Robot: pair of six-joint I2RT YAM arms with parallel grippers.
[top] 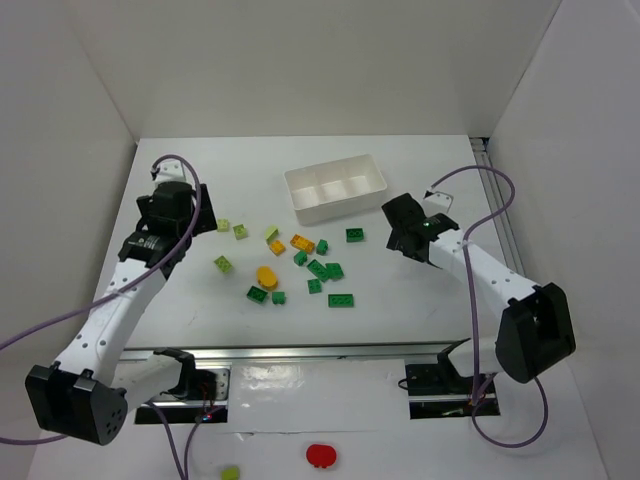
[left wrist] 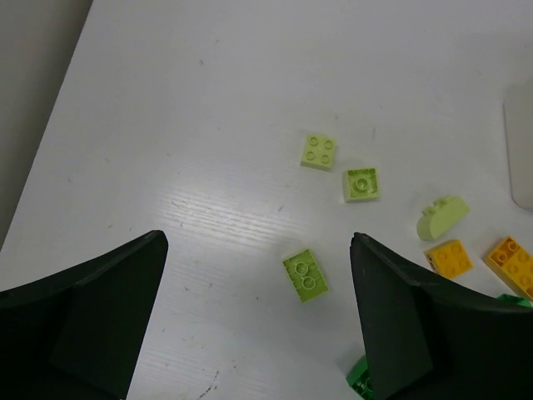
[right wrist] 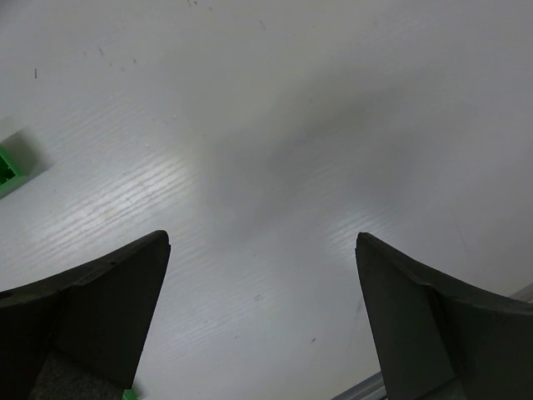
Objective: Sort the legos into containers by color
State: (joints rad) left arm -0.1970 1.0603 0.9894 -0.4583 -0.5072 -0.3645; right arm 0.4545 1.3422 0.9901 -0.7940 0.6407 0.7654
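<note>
Next, my right gripper swings over, turns and descends around the brick's ends. The lone dark green brick [top: 355, 235] [right wrist: 7, 172] lies below it, left in the top view.
The legos lie scattered mid-table: lime-yellow bricks [top: 223, 264] to the left, orange bricks [top: 302, 242], a rounded orange-yellow piece [top: 266, 274] and several dark green bricks [top: 334, 270]. The white three-compartment tray [top: 335, 205] stands behind them, apparently empty. My left gripper [top: 195, 218] is open and empty, left of the lime bricks. In the left wrist view it [left wrist: 258, 250] hovers over bare table, with four lime bricks [left wrist: 319, 152] and orange bricks [left wrist: 450, 258] beyond. My right gripper [top: 400, 232] [right wrist: 262, 246] is open and empty over bare table, right of a green brick [top: 355, 235] [right wrist: 10, 167].
A metal rail [top: 300, 350] runs along the near table edge and another [top: 505, 220] along the right side. White walls close the left, back and right. A red round object [top: 320, 456] and a small lime piece [top: 230, 473] lie in front, off the table.
</note>
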